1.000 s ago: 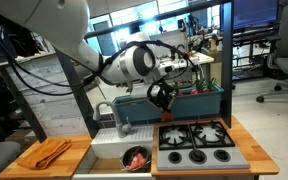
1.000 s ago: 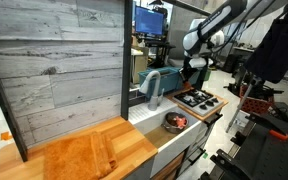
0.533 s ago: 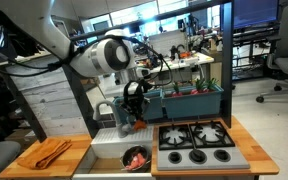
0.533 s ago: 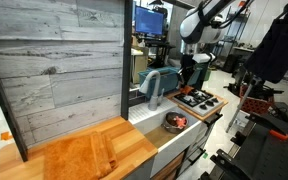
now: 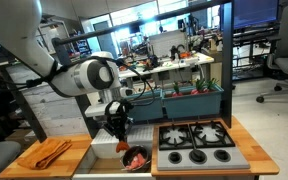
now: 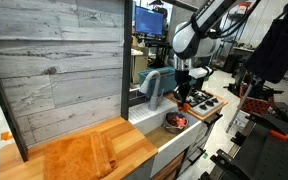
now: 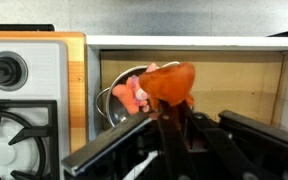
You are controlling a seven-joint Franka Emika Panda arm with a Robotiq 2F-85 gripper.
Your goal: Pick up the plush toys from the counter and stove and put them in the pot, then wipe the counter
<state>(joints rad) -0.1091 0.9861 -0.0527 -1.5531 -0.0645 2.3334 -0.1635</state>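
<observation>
The gripper shifts a little toward the stove over the steel pot's opening (image 7: 137, 98) next and releases the orange-red toy (image 7: 170, 80), since the opening lies that way from it.
My gripper (image 7: 170, 108) is shut on an orange-red plush toy (image 7: 170, 80) and holds it just above the steel pot (image 7: 112, 104). The pot stands in the sink basin and holds a pink and red plush toy (image 7: 134, 93). In both exterior views the gripper (image 5: 117, 128) (image 6: 181, 94) hangs over the sink, a little above the pot (image 5: 136, 158) (image 6: 174, 122). The grey stove (image 5: 196, 143) (image 6: 199, 100) (image 7: 19, 100) lies beside the sink with nothing soft on its burners. The wooden counter (image 5: 59, 162) (image 6: 84, 150) is on the sink's other side.
A flat folded orange cloth (image 5: 44, 152) lies on the counter. A grey faucet (image 6: 152, 85) stands behind the sink basin (image 7: 239, 85). A grey plank wall (image 6: 54, 70) backs the counter. A blue bin (image 5: 189, 102) sits behind the stove.
The arm has swung from above the stove across to the sink and come down, carrying the orange-red plush toy over the pot.
</observation>
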